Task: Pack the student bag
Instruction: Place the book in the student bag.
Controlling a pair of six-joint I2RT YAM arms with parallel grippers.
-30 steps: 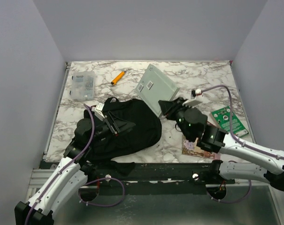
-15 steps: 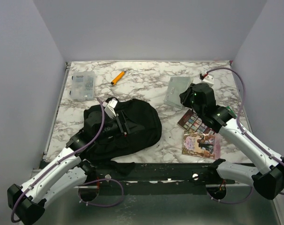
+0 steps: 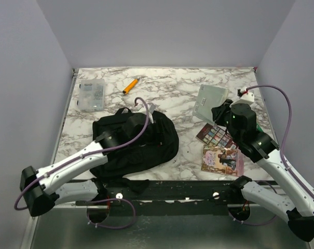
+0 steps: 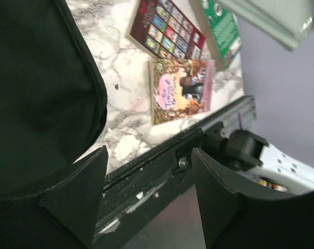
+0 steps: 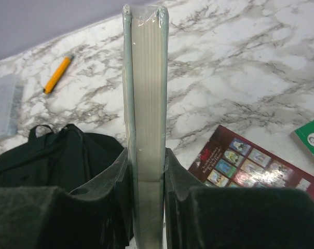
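The bag (image 3: 138, 145) lies shut. Next, my left gripper tilts downward and moves toward the dark red book first, to lower onto the upper flap's zipper edge.
The student bag (image 3: 138, 145) is a black fabric backpack lying flat at the table's near left. It also fills the left of the left wrist view (image 4: 37, 88). My left gripper (image 3: 149, 122) hovers over the bag's upper right part, open (image 4: 149, 192), with nothing between its fingers. My right gripper (image 3: 221, 111) is raised right of the bag and is shut on a pale grey-green book (image 3: 211, 97). In the right wrist view the book (image 5: 146, 93) stands on edge between the pads (image 5: 146, 171), above the marble and beside the bag (image 5: 58, 150).
An orange marker (image 3: 130, 85) and a clear plastic box (image 3: 91, 94) lie at the back left. A dark red book with a picture grid (image 3: 215, 136) and a pink book (image 3: 221, 158) lie under the right arm, with a green book (image 4: 224, 28) beyond them.
The right arm has swung to the right, carrying the grey-green book away from the bag. The left gripper has moved rightward across the top of the bag.
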